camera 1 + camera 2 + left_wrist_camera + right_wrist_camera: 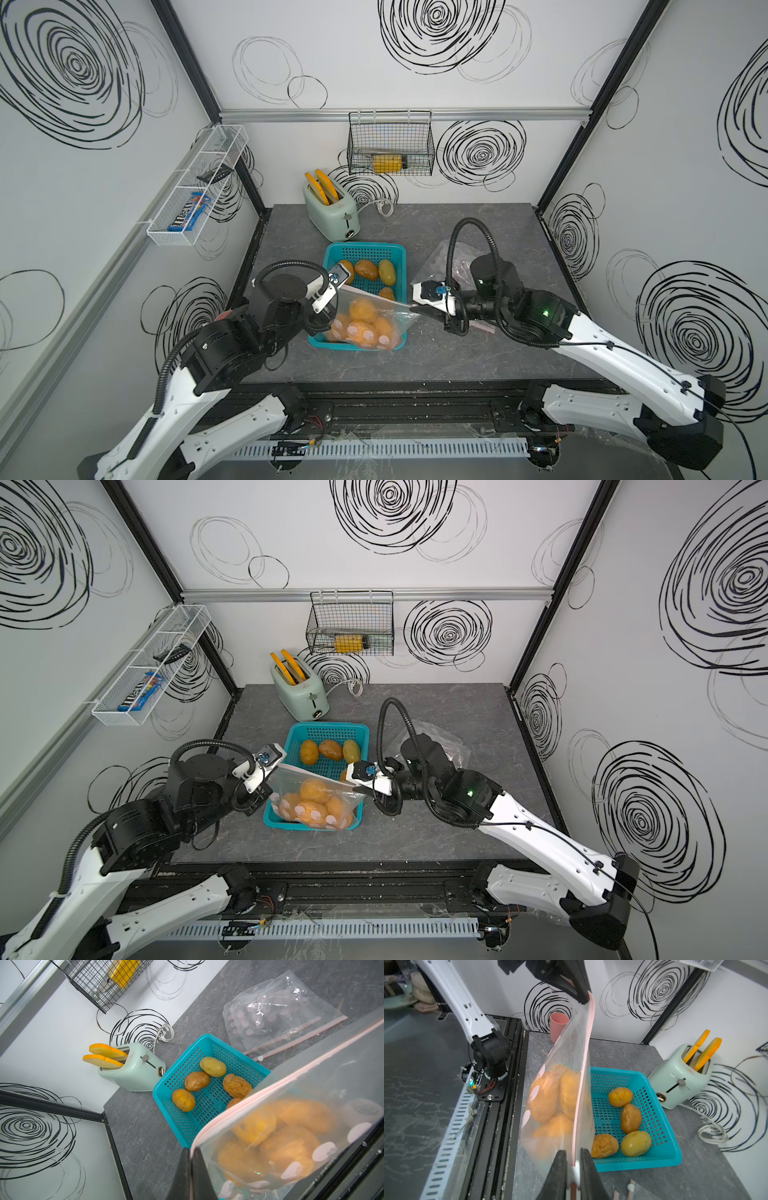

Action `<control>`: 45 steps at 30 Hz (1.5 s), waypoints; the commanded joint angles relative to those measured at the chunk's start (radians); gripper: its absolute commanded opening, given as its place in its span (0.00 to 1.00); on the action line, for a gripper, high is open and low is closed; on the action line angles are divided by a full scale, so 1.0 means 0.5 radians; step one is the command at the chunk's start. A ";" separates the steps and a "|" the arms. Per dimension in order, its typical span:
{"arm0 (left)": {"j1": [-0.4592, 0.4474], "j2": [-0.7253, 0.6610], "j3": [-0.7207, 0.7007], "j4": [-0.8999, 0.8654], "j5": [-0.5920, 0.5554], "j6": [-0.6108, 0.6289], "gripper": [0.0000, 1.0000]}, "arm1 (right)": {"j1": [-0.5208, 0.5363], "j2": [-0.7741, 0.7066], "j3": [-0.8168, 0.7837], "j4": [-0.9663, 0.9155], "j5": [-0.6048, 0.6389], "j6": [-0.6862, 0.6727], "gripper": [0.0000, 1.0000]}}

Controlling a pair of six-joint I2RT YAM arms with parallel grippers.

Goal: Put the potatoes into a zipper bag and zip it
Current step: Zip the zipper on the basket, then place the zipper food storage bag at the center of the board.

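Observation:
The spot on the tabletop (304, 249) (152, 1120) beside the basket near the toaster is bare, so the left gripper will lift the bag, lower it there and let go of the bag's zip edge.
A clear zipper bag (365, 322) (316, 808) hangs over the near end of a teal basket (365, 249). Several orange potatoes (363, 309) (288, 1147) (546, 1097) sit inside it. My left gripper (332, 305) (193, 1148) is shut on the bag's left top corner. My right gripper (415, 307) (573, 1152) holds the white zipper slider (577, 1167) at the other end. The pink zip strip (586, 1064) runs taut between them. Several loose potatoes (365, 270) (197, 1081) (631, 1118) lie in the basket, one of them pale yellow-green (213, 1066) (636, 1143).
A mint toaster (332, 212) with orange toast slices stands behind the basket. Spare zipper bags (280, 1012) lie on the table under the right arm. A pink cup (558, 1026) stands near the left wall. A black wire basket (390, 143) and a white mesh shelf (195, 187) hang on the walls.

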 commanded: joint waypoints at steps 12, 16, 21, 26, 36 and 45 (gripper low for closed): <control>0.594 0.303 0.196 0.760 -0.638 -0.184 0.00 | -0.080 -0.173 -0.228 0.575 0.066 0.378 0.74; 0.985 0.320 0.067 1.230 -0.716 -0.142 0.00 | -0.080 -0.193 -0.297 0.623 0.086 0.461 0.73; 1.482 0.399 -0.016 1.572 -0.545 -0.215 0.00 | -0.086 -0.284 -0.447 0.701 0.160 0.629 0.72; 1.534 0.444 -0.367 1.952 -0.496 -0.071 0.00 | -0.095 -0.368 -0.620 0.725 0.204 0.681 0.72; 1.344 0.509 -1.034 2.312 -0.140 -0.012 0.00 | -0.101 -0.412 -0.757 0.809 0.147 0.757 0.72; 1.204 0.600 -1.077 2.134 0.026 -0.033 0.10 | -0.101 -0.487 -0.782 0.790 0.144 0.764 0.72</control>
